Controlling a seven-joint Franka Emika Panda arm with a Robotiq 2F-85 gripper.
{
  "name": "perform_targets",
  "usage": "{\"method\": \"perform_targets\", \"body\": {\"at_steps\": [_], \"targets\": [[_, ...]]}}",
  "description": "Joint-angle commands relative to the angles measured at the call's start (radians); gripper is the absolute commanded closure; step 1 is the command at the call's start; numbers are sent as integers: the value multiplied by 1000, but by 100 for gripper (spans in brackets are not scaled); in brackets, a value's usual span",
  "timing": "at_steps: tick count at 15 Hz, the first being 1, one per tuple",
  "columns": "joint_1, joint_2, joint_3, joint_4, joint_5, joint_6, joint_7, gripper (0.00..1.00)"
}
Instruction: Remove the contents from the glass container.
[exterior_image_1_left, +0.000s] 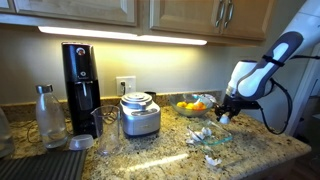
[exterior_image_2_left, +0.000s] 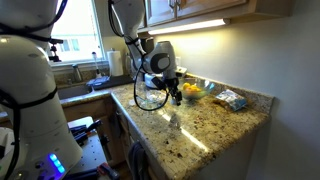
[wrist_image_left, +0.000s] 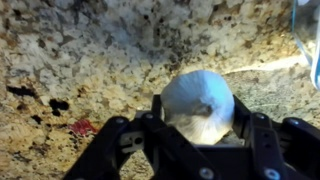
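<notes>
My gripper lowers next and only then opens, to get the white piece onto the granite counter.
My gripper (wrist_image_left: 197, 118) is shut on a white rounded piece tinged pale blue (wrist_image_left: 198, 95) and holds it above the speckled granite counter (wrist_image_left: 90, 60). In exterior view 1 the gripper (exterior_image_1_left: 225, 115) (exterior_image_2_left: 177, 95) hangs over the counter, to the right of the fruit bowl and the low clear glass container (exterior_image_1_left: 205, 136) (exterior_image_2_left: 232, 99). A few pale pieces show in the container. A clear glass edge (wrist_image_left: 306, 30) shows at the top right of the wrist view.
A bowl of orange and yellow fruit (exterior_image_1_left: 192, 105) (exterior_image_2_left: 192, 90) stands near the wall. A silver appliance (exterior_image_1_left: 140, 115), a black soda maker (exterior_image_1_left: 80, 85), a bottle (exterior_image_1_left: 47, 115) and a tumbler (exterior_image_1_left: 108, 135) stand further along. A sink (exterior_image_2_left: 75, 90) lies beyond.
</notes>
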Motion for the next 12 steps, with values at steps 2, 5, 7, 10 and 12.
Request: {"method": "perform_targets", "body": {"at_steps": [2,5,7,10,12], "targets": [[20,45,-25,-13,70,72,13,61],[27,51,-30,-15,106,72,8,16],[43,34,-43,-24,110,60,7,4],[88,-23,-85,-57,89,50,12,0],[124,-77,-111,-84,73,48,15,0]]}}
